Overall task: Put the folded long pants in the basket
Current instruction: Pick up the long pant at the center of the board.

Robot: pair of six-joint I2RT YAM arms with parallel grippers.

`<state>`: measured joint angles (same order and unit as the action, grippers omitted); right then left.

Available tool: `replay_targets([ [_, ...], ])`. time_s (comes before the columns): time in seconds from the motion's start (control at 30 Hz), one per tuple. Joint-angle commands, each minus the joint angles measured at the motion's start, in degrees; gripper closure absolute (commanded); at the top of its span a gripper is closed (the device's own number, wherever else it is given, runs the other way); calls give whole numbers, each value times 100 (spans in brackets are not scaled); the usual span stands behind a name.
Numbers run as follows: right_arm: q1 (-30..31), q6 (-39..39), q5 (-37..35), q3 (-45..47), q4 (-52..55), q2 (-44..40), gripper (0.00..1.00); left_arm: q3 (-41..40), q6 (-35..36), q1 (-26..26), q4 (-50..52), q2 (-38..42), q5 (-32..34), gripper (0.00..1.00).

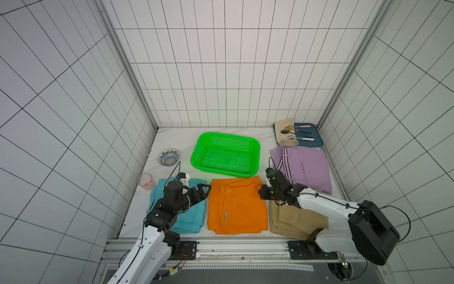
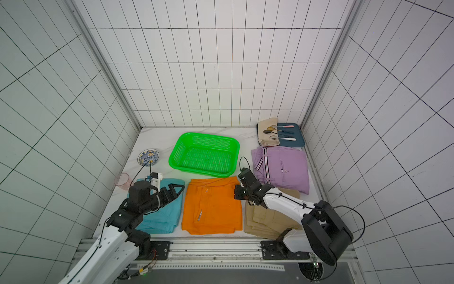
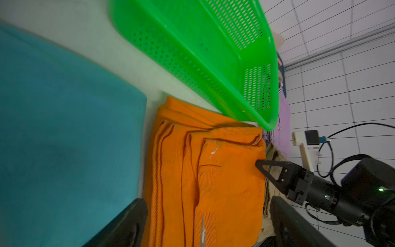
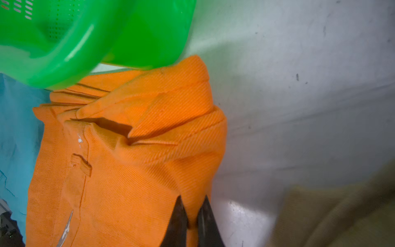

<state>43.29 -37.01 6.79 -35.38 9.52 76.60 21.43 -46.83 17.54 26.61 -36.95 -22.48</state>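
I need to lower my left gripper onto the orange pants' edge (image 1: 211,201) (image 3: 159,191) that faces the light blue pants, because that edge is below it and my right gripper is pinching the opposite side of the orange pants.
The folded orange pants (image 1: 237,206) (image 2: 212,206) lie at the front middle, just in front of the green basket (image 1: 228,136) (image 2: 208,134), which holds nothing. My right gripper (image 1: 261,194) (image 4: 193,198) is shut on the orange pants' right edge, with a fold of fabric pinched between its tips. My left gripper (image 1: 205,191) (image 3: 208,200) stands open at the orange pants' far left corner, beside the light blue pants (image 1: 189,216). Khaki pants (image 1: 294,221) lie under the right arm. Lilac pants (image 1: 304,167) lie at the right.
A dark blue tray (image 1: 317,143) with a cream cloth roll (image 1: 285,132) and cutlery sits at the back right. A patterned plate (image 1: 168,157) and a pink cup (image 1: 146,181) stand along the left wall. Tiled walls close in three sides.
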Motion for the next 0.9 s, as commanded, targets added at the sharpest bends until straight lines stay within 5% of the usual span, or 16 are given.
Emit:
replay_targets([
  [0.0, -135, -67, -64, -197, 187, 222, 100, 85, -81, 495, -482, -564, 104, 7],
  [0.27, -297, -108, 83, -162, 98, 269, 100, 92, -41, 1177, -1131, -2415, 780, 7],
  [0.5, -292, -99, 340, -132, -104, 317, 100, -244, -137, 1204, -1708, -2691, 742, 11],
  [0.6, -251, -104, 549, -119, -182, 291, 100, -338, -178, 1212, -2006, -2744, 593, 25],
  [0.77, -197, -209, 827, 208, -239, -135, 66, -254, -142, 1215, -2129, -3081, 312, 62],
  [0.87, -191, -189, 903, 461, -159, -527, 53, -241, -146, 1214, -2168, -3149, 310, 71],
])
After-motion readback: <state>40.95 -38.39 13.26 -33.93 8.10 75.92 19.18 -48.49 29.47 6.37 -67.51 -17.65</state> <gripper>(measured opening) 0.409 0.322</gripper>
